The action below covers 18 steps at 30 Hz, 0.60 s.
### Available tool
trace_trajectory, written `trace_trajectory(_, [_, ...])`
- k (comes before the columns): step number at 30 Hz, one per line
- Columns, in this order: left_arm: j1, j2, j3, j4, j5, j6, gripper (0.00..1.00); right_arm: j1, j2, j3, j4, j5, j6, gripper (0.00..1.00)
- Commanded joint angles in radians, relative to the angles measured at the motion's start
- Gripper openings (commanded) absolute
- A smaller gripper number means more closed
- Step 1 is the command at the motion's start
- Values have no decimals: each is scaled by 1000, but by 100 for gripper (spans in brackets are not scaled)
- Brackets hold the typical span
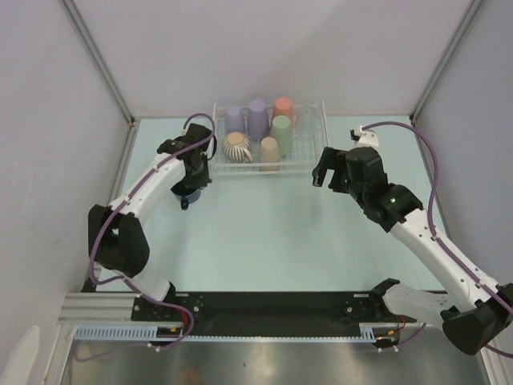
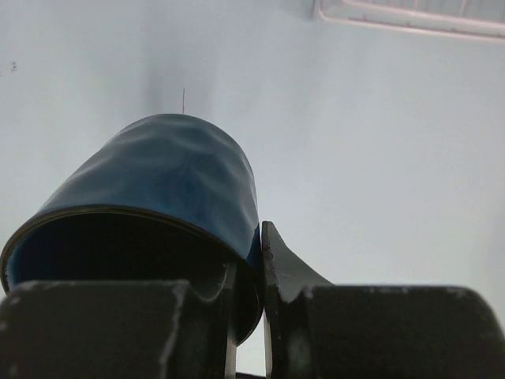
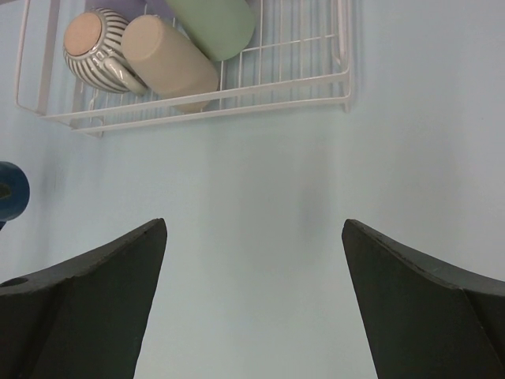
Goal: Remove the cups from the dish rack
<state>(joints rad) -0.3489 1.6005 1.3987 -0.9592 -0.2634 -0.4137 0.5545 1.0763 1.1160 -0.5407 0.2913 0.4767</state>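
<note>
The dark navy mug (image 2: 170, 170) is still above the bare tabletop beside the rack. My left gripper needs to go down until the mug's base stands there, then let go of the mug's rim.
The white wire dish rack (image 1: 309, 146) stands at the back middle of the table. In it are two lavender cups (image 1: 233, 119) (image 1: 257, 119), a salmon pink cup (image 1: 283, 107), a pale green cup (image 1: 281, 133), a tan cup (image 1: 270, 152) and a ribbed beige-white cup (image 1: 237, 147). My left gripper (image 1: 192, 181) is left of the rack's front corner, shut on the rim of the dark navy mug (image 2: 170, 170), one finger inside and one outside (image 2: 248, 257). My right gripper (image 1: 323, 173) is open and empty, right of the rack's front; in the right wrist view (image 3: 254, 229) only table lies between its fingers.
The right wrist view shows the rack (image 3: 304, 55) with the ribbed cup (image 3: 91, 39), tan cup (image 3: 170, 59) and green cup (image 3: 213, 24), and the navy mug (image 3: 12, 189) at the left edge. White walls enclose the pale blue table (image 1: 264, 233).
</note>
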Motion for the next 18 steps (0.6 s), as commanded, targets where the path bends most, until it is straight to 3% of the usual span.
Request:
trace_trajectory(1, [36,44,0,123,41,21,0,2,-3,-1,41,-3,-32,100])
trace_trajectory(18, [114,182,-118,266,105,27,0,-28,2,-42,53,-20,-32,100])
